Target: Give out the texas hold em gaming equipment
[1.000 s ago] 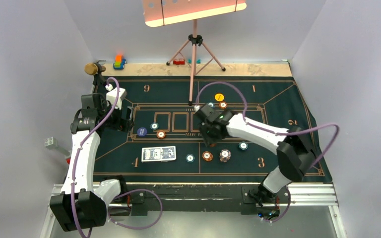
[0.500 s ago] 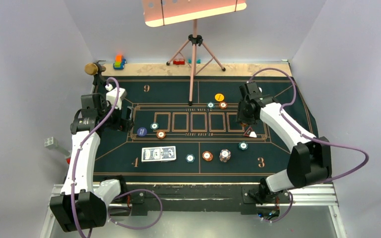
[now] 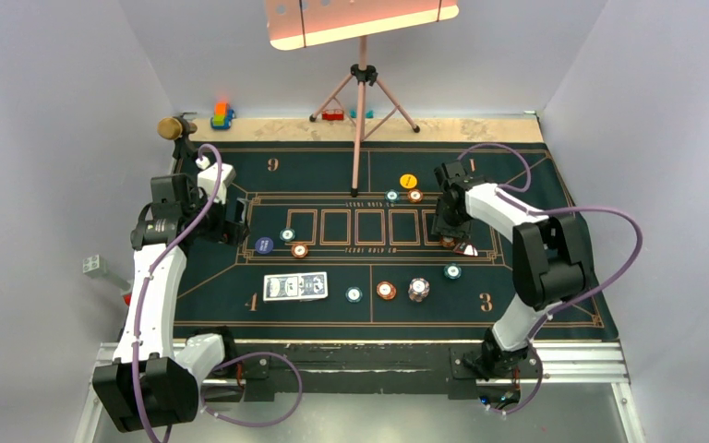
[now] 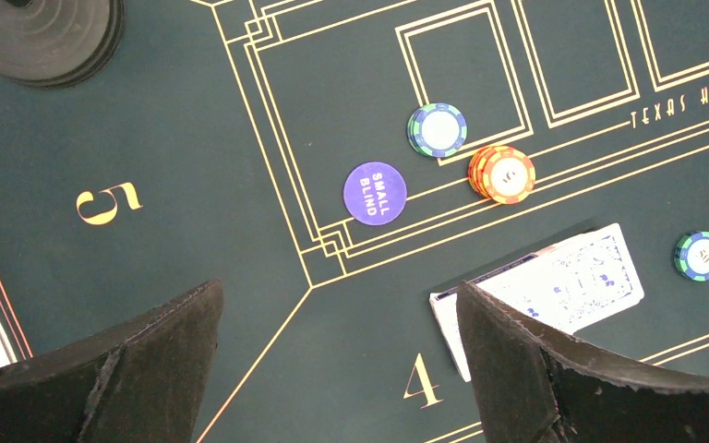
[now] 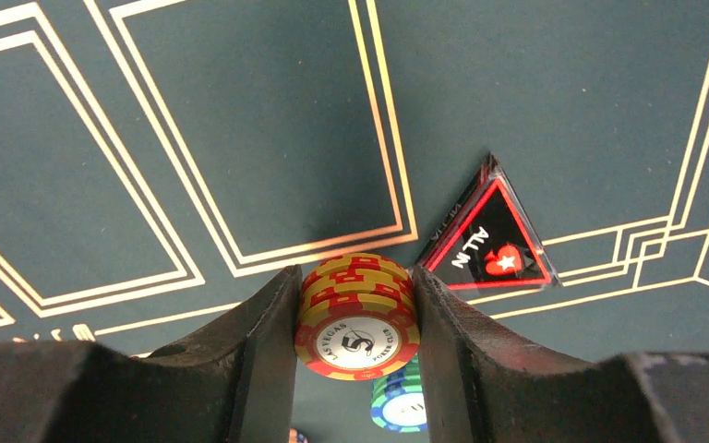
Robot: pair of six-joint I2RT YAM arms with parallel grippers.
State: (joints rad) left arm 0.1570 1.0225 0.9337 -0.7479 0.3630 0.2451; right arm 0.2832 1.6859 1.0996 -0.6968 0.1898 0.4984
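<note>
I will next move the stack toward the "all in" marker (image 3: 467,247) with my right gripper, turning it slightly. Then I will lower it onto the near corner of the gold box.
My right gripper (image 3: 450,233) (image 5: 355,277) is shut on a stack of red-and-yellow poker chips (image 5: 357,314), held just above the green felt beside a black triangular "all in" marker (image 5: 487,242) (image 3: 467,247). A teal chip (image 5: 399,404) (image 3: 452,271) lies below it. My left gripper (image 3: 231,221) (image 4: 337,295) is open and empty above the felt near the number 4. The blue-backed cards (image 3: 294,287) (image 4: 554,281) lie by its right finger. A purple "small blind" button (image 4: 375,193), a teal chip (image 4: 438,129) and an orange chip stack (image 4: 501,173) lie just beyond.
More chips lie on the felt: teal (image 3: 354,295), orange (image 3: 386,291), whitish stack (image 3: 418,290), yellow (image 3: 408,181), teal (image 3: 392,196), orange (image 3: 414,196). A tripod (image 3: 362,111) stands at the back. A microphone (image 3: 175,127) and toy blocks (image 3: 222,115) sit at the back left.
My right arm swung from the middle of the felt to the right side, then settled beside the triangular marker. The left arm has not moved.
</note>
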